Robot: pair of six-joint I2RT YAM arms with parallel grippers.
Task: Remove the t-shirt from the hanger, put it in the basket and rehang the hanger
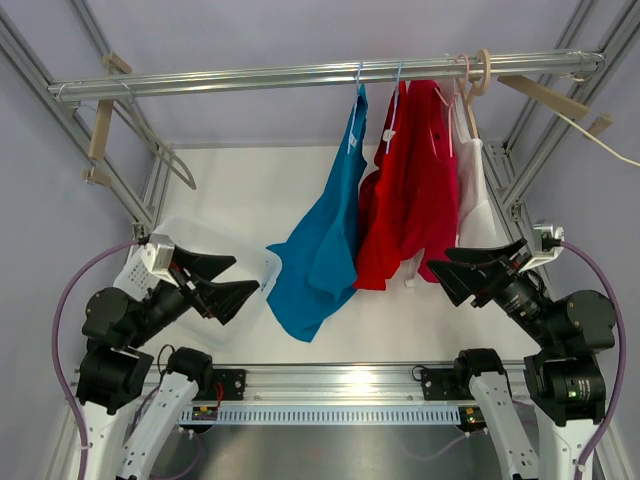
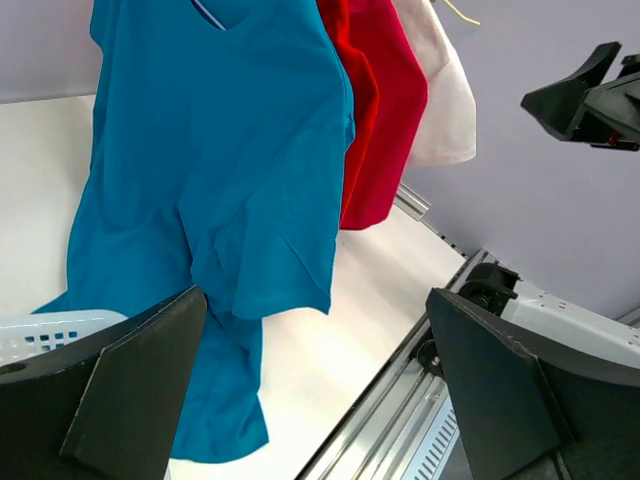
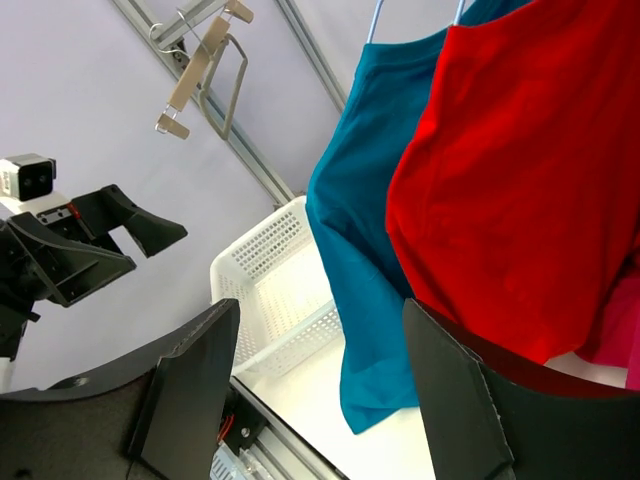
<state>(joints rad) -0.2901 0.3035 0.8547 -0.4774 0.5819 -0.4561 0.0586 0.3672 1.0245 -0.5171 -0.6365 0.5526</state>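
Observation:
Next, my right gripper moves up and outward to the blue shirt's hanger on the bar, then closes on the hanger's wire just below the hook.
Four garments hang on hangers from the metal rail (image 1: 300, 75): a blue t-shirt (image 1: 325, 240) (image 2: 210, 180) (image 3: 370, 260), two red t-shirts (image 1: 415, 200) (image 2: 375, 120) (image 3: 510, 180) and a white one (image 1: 478, 200) (image 2: 440, 100). The thin hook of the blue shirt's hanger (image 1: 358, 78) grips the rail. My left gripper (image 1: 240, 278) (image 2: 312, 330) is open and empty, low and left of the blue shirt's hem. On the other side, my right gripper (image 1: 440, 263) (image 3: 320, 320) is open and empty too, just right of a red shirt's hem.
A white perforated basket (image 1: 262, 262) (image 2: 50, 330) (image 3: 270, 290) sits on the table under the left gripper. Empty wooden hangers hang at the left end (image 1: 105, 130) (image 3: 205, 65) and the right end (image 1: 540, 95) of the rail. Frame posts stand on both sides.

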